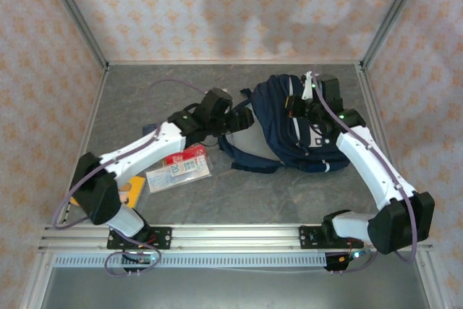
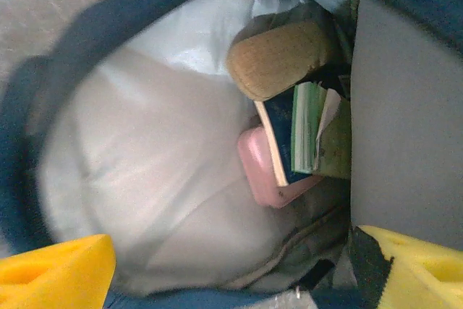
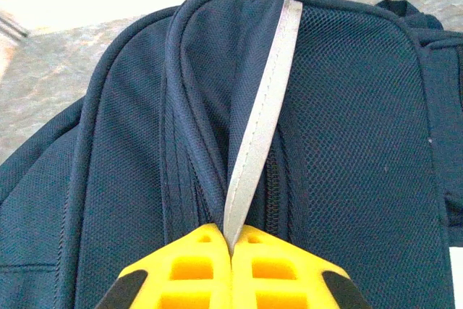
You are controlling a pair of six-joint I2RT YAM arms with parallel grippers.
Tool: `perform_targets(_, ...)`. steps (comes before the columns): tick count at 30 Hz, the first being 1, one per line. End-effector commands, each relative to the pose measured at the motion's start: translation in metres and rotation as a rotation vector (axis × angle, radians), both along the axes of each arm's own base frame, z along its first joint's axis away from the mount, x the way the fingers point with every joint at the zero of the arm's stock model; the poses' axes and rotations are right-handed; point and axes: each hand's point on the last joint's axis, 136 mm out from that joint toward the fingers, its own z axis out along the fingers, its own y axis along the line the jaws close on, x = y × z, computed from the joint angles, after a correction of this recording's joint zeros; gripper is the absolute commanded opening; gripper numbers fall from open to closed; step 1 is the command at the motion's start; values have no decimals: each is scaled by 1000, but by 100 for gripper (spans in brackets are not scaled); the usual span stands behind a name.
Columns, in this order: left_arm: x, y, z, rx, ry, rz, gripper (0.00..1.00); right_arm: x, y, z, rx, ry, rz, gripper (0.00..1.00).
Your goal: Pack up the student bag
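Note:
My right gripper holds the grey strap [image 3: 260, 121], and the table is below it. It will next lower the strap and the bag's lifted top toward the tabletop, then release the strap.
The student bag [image 1: 289, 132], navy blue, lies at the middle right of the table with its mouth facing left. My left gripper [image 1: 242, 117] is at that mouth and stands open; its yellow fingers [image 2: 58, 273] frame the pale grey lining [image 2: 145, 164] with nothing between them. Deep inside lie a tan oblong item [image 2: 282, 56], a dark blue book [image 2: 278, 128], a green booklet [image 2: 307, 124] and a pink case [image 2: 260, 168]. My right gripper [image 1: 309, 95] is at the bag's far top, shut [image 3: 233, 240] on the grey strap [image 3: 260, 121], which runs taut over the navy mesh [image 3: 347, 142].
A clear plastic pouch with a red label [image 1: 179, 170] lies on the table under the left forearm. A yellow item [image 1: 132, 192] shows beside the left arm's base. Patterned walls enclose the table on three sides; a metal rail [image 1: 231, 236] runs along the near edge.

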Motion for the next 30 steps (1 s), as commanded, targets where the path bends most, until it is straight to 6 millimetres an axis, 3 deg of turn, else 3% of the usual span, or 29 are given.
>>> perform_targets(1, -22, 37, -3, 112, 26, 19, 86, 19, -31, -6, -158, -47, -147, 0)
perform_targets(8, -54, 91, -16, 264, 90, 84, 85, 20, -31, -22, -224, -24, -155, 6)
perform_targets(11, -66, 126, -19, 345, 131, 161, 84, 17, -31, -29, -292, -6, -165, 16)
perform_targets(13, -74, 146, -23, 392, 164, 191, 84, 14, -28, -26, -320, -3, -178, 29)
perform_targets(16, -86, 169, -30, 420, 202, 226, 83, 8, -17, -13, -343, 1, -169, 33)
perform_targets(18, -92, 180, -32, 411, 217, 249, 83, 1, 0, -6, -366, -7, -109, 33)
perform_targets(22, -101, 193, -29, 409, 219, 270, 83, -28, 70, -4, -410, -79, 151, 33)
perform_targets(25, -105, 195, -25, 395, 211, 274, 83, -60, 131, -25, -166, 58, 338, 35)
perform_targets(30, -106, 187, -17, 313, 173, 263, 83, -87, 198, -75, 138, 388, 433, 35)
